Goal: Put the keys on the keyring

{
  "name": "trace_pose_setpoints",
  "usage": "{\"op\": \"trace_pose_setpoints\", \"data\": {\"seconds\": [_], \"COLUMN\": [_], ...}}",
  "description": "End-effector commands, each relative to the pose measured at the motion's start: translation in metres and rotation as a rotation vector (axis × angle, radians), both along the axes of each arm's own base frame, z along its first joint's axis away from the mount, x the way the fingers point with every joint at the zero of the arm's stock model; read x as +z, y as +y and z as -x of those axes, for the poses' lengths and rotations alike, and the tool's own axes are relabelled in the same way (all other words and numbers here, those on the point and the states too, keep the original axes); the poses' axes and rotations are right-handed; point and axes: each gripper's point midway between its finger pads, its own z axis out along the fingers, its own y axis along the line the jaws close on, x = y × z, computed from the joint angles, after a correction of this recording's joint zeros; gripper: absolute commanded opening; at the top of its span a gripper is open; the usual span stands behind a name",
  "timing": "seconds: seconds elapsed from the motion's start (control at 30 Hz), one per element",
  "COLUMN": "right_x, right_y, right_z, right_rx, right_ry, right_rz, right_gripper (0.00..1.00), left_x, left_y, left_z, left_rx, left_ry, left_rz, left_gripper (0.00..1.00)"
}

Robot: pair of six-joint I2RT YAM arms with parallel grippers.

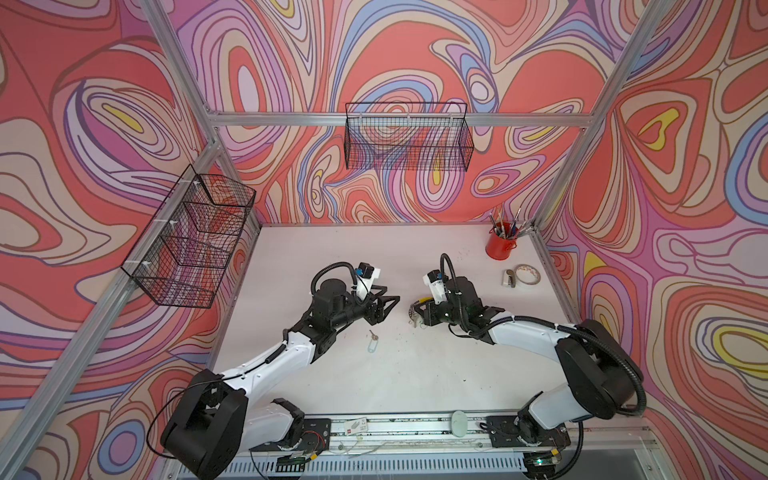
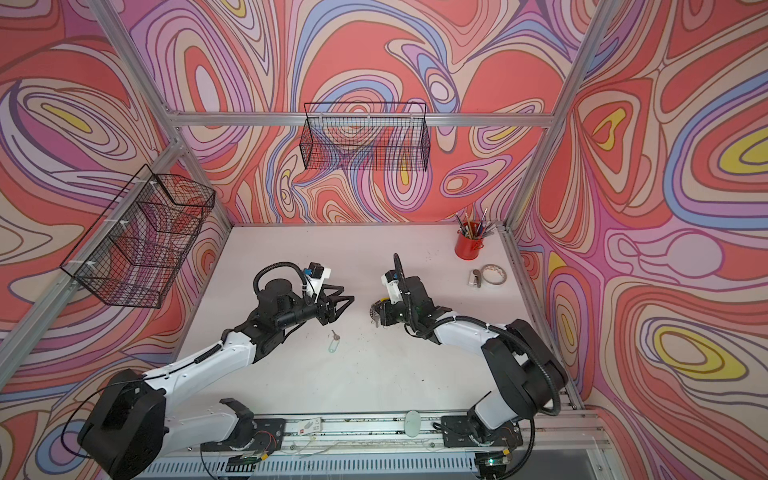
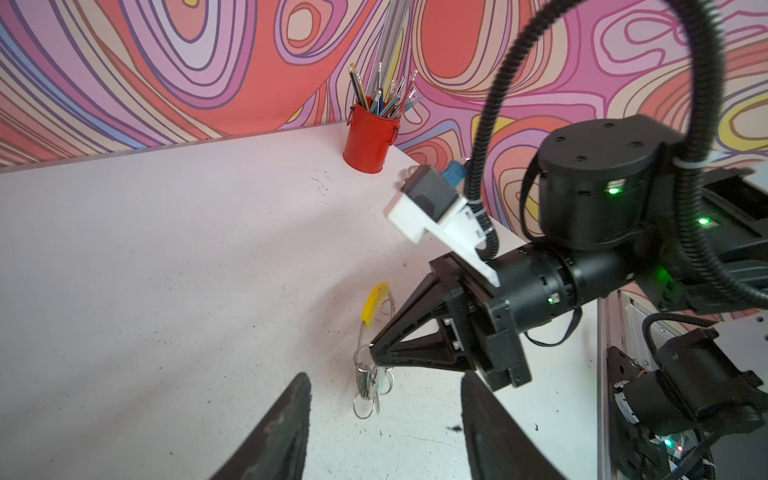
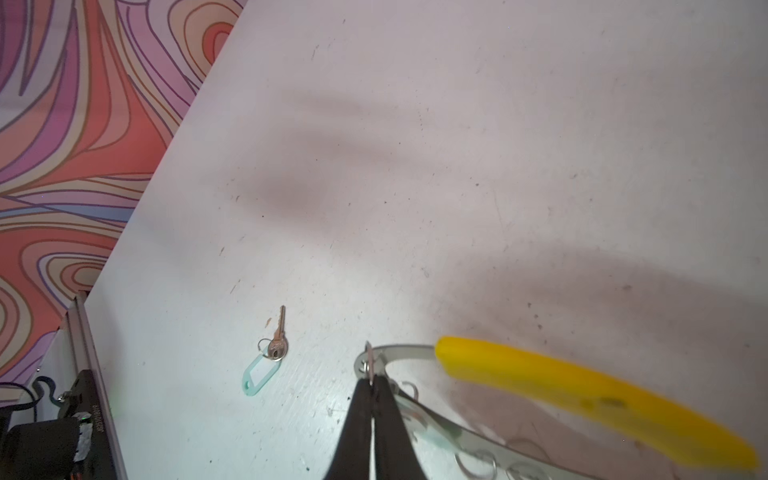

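Observation:
The keyring (image 4: 409, 348) will go down with my right gripper until it rests on the bare tabletop, and then the fingers will open to let it go, since that clear patch is below my gripper.
One key (image 1: 371, 340) (image 2: 332, 340) (image 4: 275, 347) lies flat on the white table with its pale tag (image 4: 259, 376), between the two arms. My right gripper (image 1: 412, 312) (image 2: 374, 312) (image 4: 371, 379) (image 3: 372, 348) is shut on the keyring (image 4: 409, 348) (image 3: 360, 332) and holds it off the table. The ring's yellow sleeve (image 4: 582, 390) (image 3: 374, 306) (image 1: 422, 300) points up. Wire loops (image 3: 365, 405), and what looks like another key, hang below the grip. My left gripper (image 1: 392, 293) (image 2: 348, 292) (image 3: 385, 378) is open and empty, facing the ring a short way off.
A red cup of pencils (image 1: 500, 246) (image 3: 370, 141) stands at the back right. Nearer on that side lie a whitish tape roll (image 1: 527, 274) and a small grey object (image 1: 508, 277). Black wire baskets (image 1: 409, 137) (image 1: 191, 237) hang on the back and left walls.

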Motion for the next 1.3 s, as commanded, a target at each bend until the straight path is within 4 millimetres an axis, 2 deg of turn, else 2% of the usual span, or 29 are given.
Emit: {"op": "trace_pose_setpoints", "data": {"seconds": [0.0,0.17,0.27,0.3,0.4,0.53,0.6,0.63,0.67,0.77,0.83,0.9,0.93,0.97,1.07,1.17,1.27], "right_x": [-0.013,-0.024,-0.016,-0.026,-0.014,0.007,0.006,0.020,0.023,0.026,0.022,0.014,0.012,0.007,-0.004,-0.010,-0.013], "right_y": [0.003,0.011,0.017,0.018,0.024,0.022,0.012,0.007,-0.001,-0.029,-0.046,-0.065,-0.073,-0.081,-0.104,-0.107,-0.101], "right_z": [-0.008,-0.017,-0.026,-0.028,-0.039,-0.050,-0.054,-0.055,-0.054,-0.043,-0.032,-0.018,-0.013,-0.006,0.005,0.004,-0.006], "right_rx": [0.022,0.034,0.038,0.037,0.038,0.009,-0.024,-0.041,-0.063,-0.142,-0.184,-0.228,-0.246,-0.264,-0.334,-0.349,-0.348], "right_ry": [0.037,0.072,0.058,0.077,0.053,0.005,0.016,-0.003,-0.003,0.016,0.043,0.071,0.077,0.092,0.113,0.128,0.130], "right_rz": [0.053,0.073,0.066,0.080,0.063,0.070,0.096,0.090,0.095,0.115,0.158,0.219,0.241,0.268,0.349,0.361,0.361], "right_gripper": [0.00,0.00,0.00,0.02,0.20,0.36,0.37,0.37,0.37,0.38,0.39,0.41,0.42,0.43,0.49,0.53,0.54], "left_x": [0.004,0.008,0.007,0.009,0.012,0.018,0.021,0.024,0.027,0.034,0.036,0.039,0.040,0.042,0.043,0.036,0.033], "left_y": [0.003,0.005,0.004,0.004,0.004,0.009,0.012,0.014,0.016,0.023,0.030,0.038,0.042,0.046,0.054,0.054,0.039], "left_z": [0.004,0.006,0.006,0.006,0.006,0.006,0.008,0.008,0.010,0.016,0.022,0.027,0.029,0.031,0.035,0.037,0.044], "left_rx": [0.013,0.016,0.016,0.015,0.019,0.044,0.056,0.066,0.073,0.097,0.116,0.145,0.158,0.172,0.193,0.188,0.077], "left_ry": [-0.010,-0.020,-0.016,-0.018,-0.022,-0.019,-0.013,-0.012,-0.008,0.009,0.024,0.049,0.062,0.074,0.120,0.195,0.220], "left_rz": [0.014,0.017,0.019,0.024,0.030,0.032,0.029,0.031,0.030,0.026,0.027,0.039,0.048,0.059,0.070,0.033,-0.001], "left_gripper": [0.60,0.60,0.60,0.60,0.60,0.60,0.60,0.60,0.60,0.63,0.70,0.84,0.97,1.00,1.00,1.00,0.98]}}
